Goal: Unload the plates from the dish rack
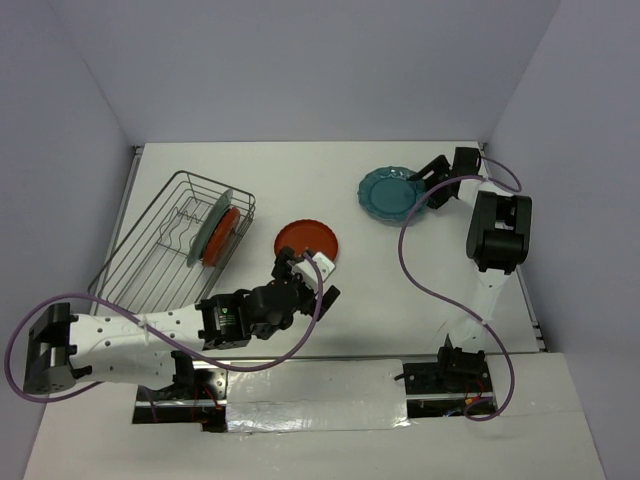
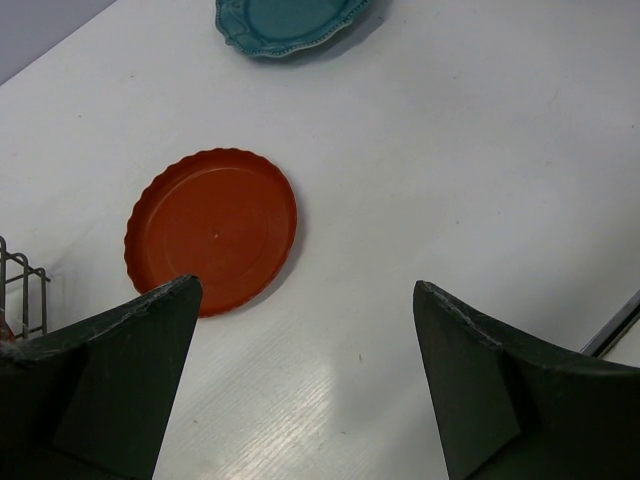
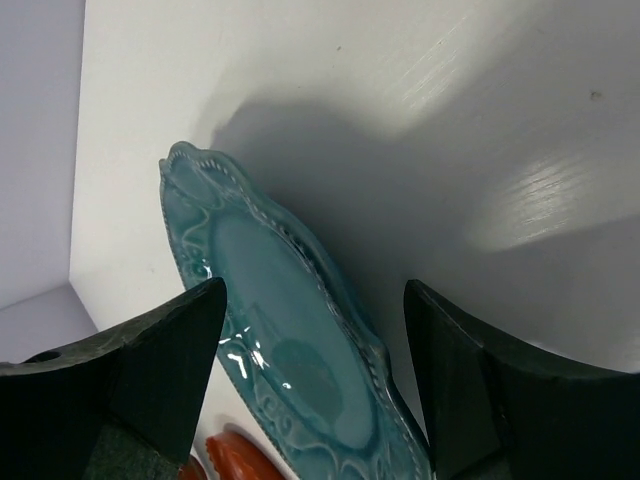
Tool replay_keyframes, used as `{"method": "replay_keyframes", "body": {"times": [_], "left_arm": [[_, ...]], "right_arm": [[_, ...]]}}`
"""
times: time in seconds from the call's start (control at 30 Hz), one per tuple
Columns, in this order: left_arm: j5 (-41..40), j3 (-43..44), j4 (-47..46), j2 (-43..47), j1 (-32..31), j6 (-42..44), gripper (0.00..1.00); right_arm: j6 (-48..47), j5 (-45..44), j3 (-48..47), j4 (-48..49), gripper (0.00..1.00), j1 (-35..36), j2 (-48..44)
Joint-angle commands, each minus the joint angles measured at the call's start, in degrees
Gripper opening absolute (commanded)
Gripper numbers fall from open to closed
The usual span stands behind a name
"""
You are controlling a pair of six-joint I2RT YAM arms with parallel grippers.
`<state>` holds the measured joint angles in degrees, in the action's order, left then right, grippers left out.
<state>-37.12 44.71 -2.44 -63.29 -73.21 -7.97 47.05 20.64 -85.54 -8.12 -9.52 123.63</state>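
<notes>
I will next swing my left gripper across to the left in the top view, where the grey-teal plate stands upright in the rack, and onto the plate's upper rim.
The dish rack stands at the left with a grey-teal plate and a red-orange plate upright inside it. Another red-orange plate lies flat on the table beside the rack. My left gripper hovers open just in front of it, holding nothing. A teal scalloped plate lies on the table at the right. My right gripper is open at its right rim, with both fingers apart from the plate.
A corner of the rack's wire shows at the left wrist view's left edge. The table's right edge runs close behind the right arm. White walls close in the back and sides.
</notes>
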Motion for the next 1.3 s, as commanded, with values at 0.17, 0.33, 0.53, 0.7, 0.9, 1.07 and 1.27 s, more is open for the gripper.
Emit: {"method": "replay_keyframes", "body": {"times": [0.17,0.33,0.53,0.7,0.9,1.07,1.27], "left_arm": [[-0.8,1.9,-0.7,-0.7,0.3,-1.3,0.99],[-2.6,1.3,-1.5,-0.6,0.3,-1.4,0.99],[-2.2,1.2,-2.0,-0.3,0.3,-2.2,0.99],[-7.9,2.7,1.9,-0.9,0.8,-2.4,0.99],[-9.5,4.0,6.5,1.6,4.8,-2.8,0.99],[-3.8,9.5,11.2,2.8,9.1,-2.3,0.99],[10.5,21.0,19.0,1.8,19.5,-0.1,0.99]], "right_arm": [[0.5,-7.2,-3.5,-5.7,0.82,-0.4,-1.4],[0.5,-11.5,-5.5,-10.9,0.83,-0.9,-2.7],[0.5,-12.0,-6.7,-16.0,0.83,-1.6,-4.0],[0.5,-8.7,-1.5,-15.3,0.83,-2.2,-11.5],[0.5,-5.6,9.0,-9.7,0.82,-0.5,-26.0],[0.5,-7.3,14.1,-9.1,0.82,9.1,-37.7],[0.5,1.3,28.0,-0.1,0.82,27.0,-46.7]]}}
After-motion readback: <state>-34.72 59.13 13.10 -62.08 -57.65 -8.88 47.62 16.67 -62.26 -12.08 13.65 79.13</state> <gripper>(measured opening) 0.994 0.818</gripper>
